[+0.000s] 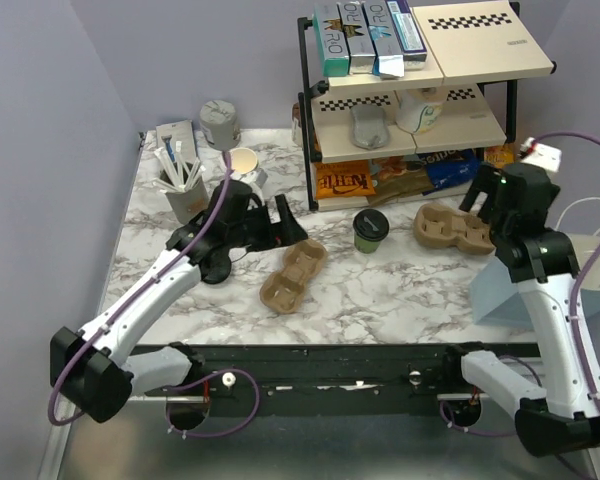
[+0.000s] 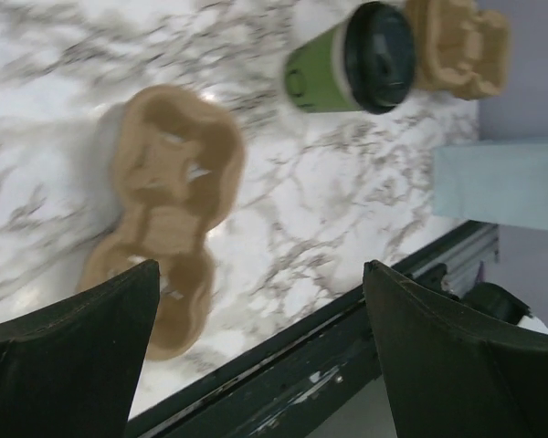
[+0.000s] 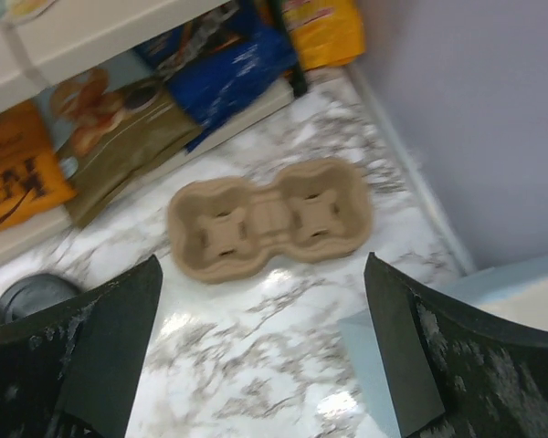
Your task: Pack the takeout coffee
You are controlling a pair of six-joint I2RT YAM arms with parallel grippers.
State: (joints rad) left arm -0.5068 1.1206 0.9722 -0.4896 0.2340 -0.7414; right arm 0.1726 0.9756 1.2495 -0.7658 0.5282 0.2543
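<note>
The pale blue bag's upper edge (image 3: 490, 302) stands beside my open fingers, so next I will bring my right gripper down and back, past the carrier, onto it.
The takeout coffee (image 1: 370, 229), a green cup with a black lid, stands upright on the marble table between two brown pulp cup carriers. One carrier (image 1: 293, 275) lies left of it and the other carrier (image 1: 452, 228) lies to its right. My left gripper (image 1: 288, 222) hovers open just above the left carrier (image 2: 169, 196), with the coffee (image 2: 347, 59) further ahead. My right gripper (image 1: 483, 200) hangs open over the right carrier (image 3: 269, 217), holding nothing. The coffee's lid (image 3: 27, 297) peeks in at the left edge of the right wrist view.
A pale blue paper bag (image 1: 510, 290) sits at the right table edge. A black-framed shelf rack (image 1: 410, 90) with boxes and snack bags stands at the back. A holder of stirrers (image 1: 185, 185), a lidless cup (image 1: 244, 162) and a grey canister (image 1: 220, 122) are back left.
</note>
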